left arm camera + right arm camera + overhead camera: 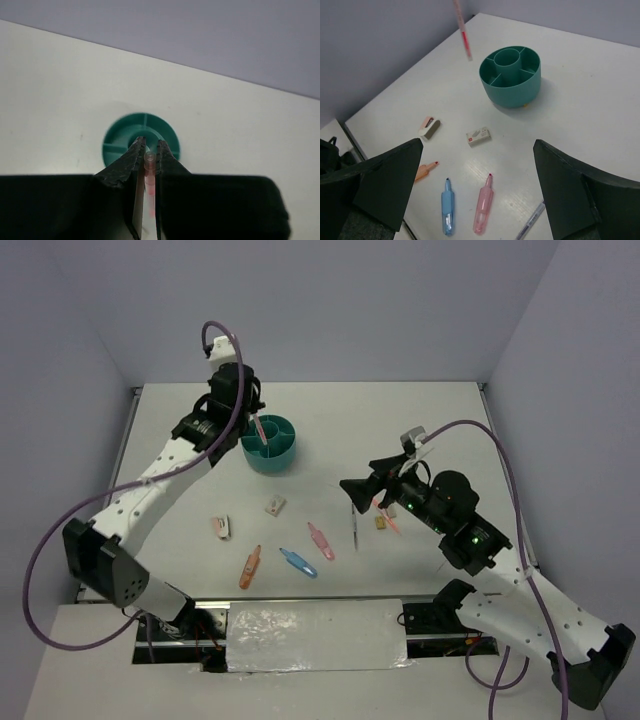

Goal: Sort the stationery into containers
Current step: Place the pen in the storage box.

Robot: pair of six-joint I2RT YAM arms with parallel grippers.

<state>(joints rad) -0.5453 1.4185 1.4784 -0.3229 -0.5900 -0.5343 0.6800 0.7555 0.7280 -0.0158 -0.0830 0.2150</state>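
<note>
Next I need to lower my left gripper to release the pen inside the cup's round middle section [270,430] [149,137], which lies below it, since the pen's bottom end hangs above the cup's rim.
My left gripper [256,424] is shut on a thin pink pen [149,161] and holds it upright right over the round teal organiser cup [284,458]. In the left wrist view the cup [116,141] lies directly under the fingertips. In the right wrist view the pen [463,31] hangs just left of and above the cup [512,86]. My right gripper [354,490] is open and empty, above the table right of centre. Below its wide-apart fingers [385,185] lie a pink marker [484,205], a blue marker [448,214] and a grey pen [533,222].
A white eraser block [276,505], a pink and grey eraser [221,527] and an orange marker [250,566] lie on the table. A salmon pen [391,522] and a tan eraser [381,523] lie under my right arm. Walls close in on three sides.
</note>
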